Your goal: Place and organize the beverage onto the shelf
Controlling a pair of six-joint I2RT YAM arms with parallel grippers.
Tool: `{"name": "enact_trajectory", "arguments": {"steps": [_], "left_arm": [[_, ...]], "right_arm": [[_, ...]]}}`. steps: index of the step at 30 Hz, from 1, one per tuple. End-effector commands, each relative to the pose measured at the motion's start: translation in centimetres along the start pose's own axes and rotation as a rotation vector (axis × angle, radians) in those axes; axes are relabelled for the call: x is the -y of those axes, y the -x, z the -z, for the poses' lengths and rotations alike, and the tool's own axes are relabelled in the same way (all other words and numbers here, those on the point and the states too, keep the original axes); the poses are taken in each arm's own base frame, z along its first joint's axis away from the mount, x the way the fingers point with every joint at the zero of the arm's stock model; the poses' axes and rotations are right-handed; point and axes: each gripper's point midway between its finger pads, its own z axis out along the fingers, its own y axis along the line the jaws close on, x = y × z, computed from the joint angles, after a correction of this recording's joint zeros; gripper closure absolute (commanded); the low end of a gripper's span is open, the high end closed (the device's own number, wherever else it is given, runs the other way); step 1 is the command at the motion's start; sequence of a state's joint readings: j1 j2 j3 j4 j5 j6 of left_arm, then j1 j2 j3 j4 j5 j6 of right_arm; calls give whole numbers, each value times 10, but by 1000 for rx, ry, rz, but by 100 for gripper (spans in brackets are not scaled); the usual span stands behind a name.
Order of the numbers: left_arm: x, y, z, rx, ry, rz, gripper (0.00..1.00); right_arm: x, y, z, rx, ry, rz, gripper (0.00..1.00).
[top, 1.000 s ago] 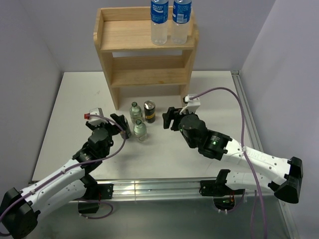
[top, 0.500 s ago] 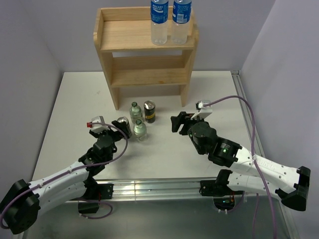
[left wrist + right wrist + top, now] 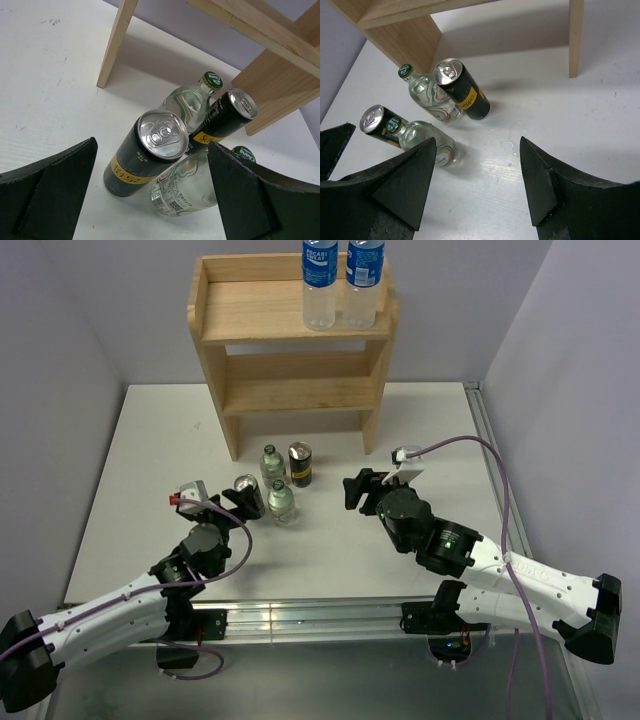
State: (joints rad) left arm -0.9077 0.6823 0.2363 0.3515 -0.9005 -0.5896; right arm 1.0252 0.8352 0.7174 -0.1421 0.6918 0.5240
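The near can is to the right of my left gripper in the top view, so I will slide that way, one finger between can and glass bottle, as they nearly touch.
The wooden shelf (image 3: 262, 310) stands at the back, with two blue-labelled plastic bottles (image 3: 320, 285) (image 3: 364, 280) on its top tier. On the table in front stand two dark cans (image 3: 247, 494) (image 3: 300, 464) and two clear glass bottles (image 3: 271, 462) (image 3: 281, 502). My left gripper (image 3: 238, 512) is open and empty just short of the near can (image 3: 150, 150), with a glass bottle (image 3: 185, 187) beside it. My right gripper (image 3: 355, 490) is open and empty to the right of the group. The right wrist view shows the far can (image 3: 462, 90) and the near glass bottle (image 3: 427, 142).
The shelf's lower tier (image 3: 300, 395) holds nothing. A shelf leg (image 3: 576, 37) stands ahead of the right gripper. The table's right edge has a metal rail (image 3: 490, 470). Grey walls close in the sides and back.
My left gripper has drawn back toward the near edge, uncovering the can beside the near glass bottle. My right gripper has moved a little right and toward the near edge.
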Motion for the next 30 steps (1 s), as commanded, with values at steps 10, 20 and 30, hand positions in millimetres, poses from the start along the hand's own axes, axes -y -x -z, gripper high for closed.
{"name": "enact_trajectory", "arguments": {"steps": [10,20,30], "left_arm": [[6,-21,-10,-31,9,-35,1],[0,-39,-15,-51,32,-82,1],[-10,-62,-26,-58,104,-105,1]], "right_arm": [[6,3,2,30,-21,-39,25],[9,-1,2,26,-30,-34,25],[11,-2,2,29,-34,-31,25]]}}
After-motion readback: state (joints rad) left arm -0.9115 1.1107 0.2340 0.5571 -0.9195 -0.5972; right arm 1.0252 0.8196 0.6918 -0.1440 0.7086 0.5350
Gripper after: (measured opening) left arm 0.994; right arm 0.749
